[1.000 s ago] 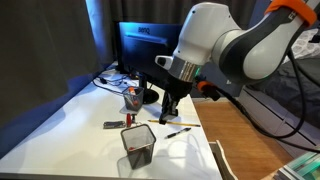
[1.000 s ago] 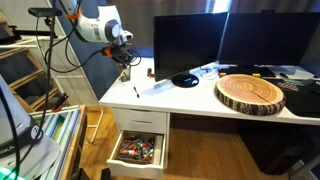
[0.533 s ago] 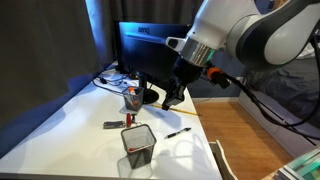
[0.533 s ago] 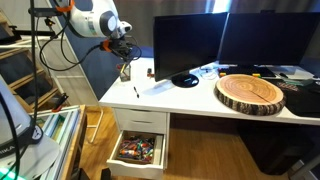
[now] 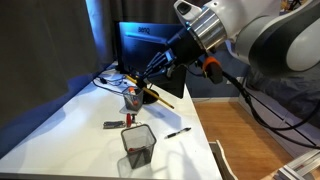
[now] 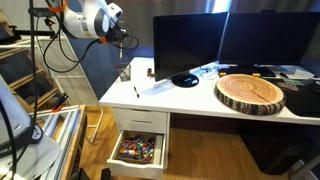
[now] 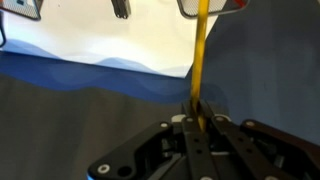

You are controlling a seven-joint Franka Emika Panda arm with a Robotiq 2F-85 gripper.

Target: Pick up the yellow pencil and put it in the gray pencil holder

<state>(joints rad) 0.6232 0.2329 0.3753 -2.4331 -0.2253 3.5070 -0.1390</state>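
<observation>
My gripper will move down over the open top of the gray pencil holder next and release the yellow pencil [image 5: 161, 98] there, because the holder is below my gripper.
My gripper [image 5: 146, 82] is shut on the yellow pencil [image 5: 161, 98] and holds it slanted in the air above the white table, behind and above the gray mesh pencil holder [image 5: 138, 146]. In the wrist view the pencil [image 7: 201, 55] runs straight out from between the closed jaws [image 7: 198, 118]. In an exterior view the gripper [image 6: 124, 40] hangs above the holder [image 6: 124, 72] near the table's far corner; the pencil can be seen there, hanging down from the gripper.
A short black pen [image 5: 178, 132] lies on the table beside the holder. A dark multi-tool and a red pocket knife lie near it. A small cup with red [image 5: 131, 98] stands before the monitor [image 5: 145, 45]. An open drawer [image 6: 138, 148] sits under the table.
The arm has risen and tilted its wrist from pointing down to about halfway towards level, lifting the yellow pencil up off the table and away from the holder.
</observation>
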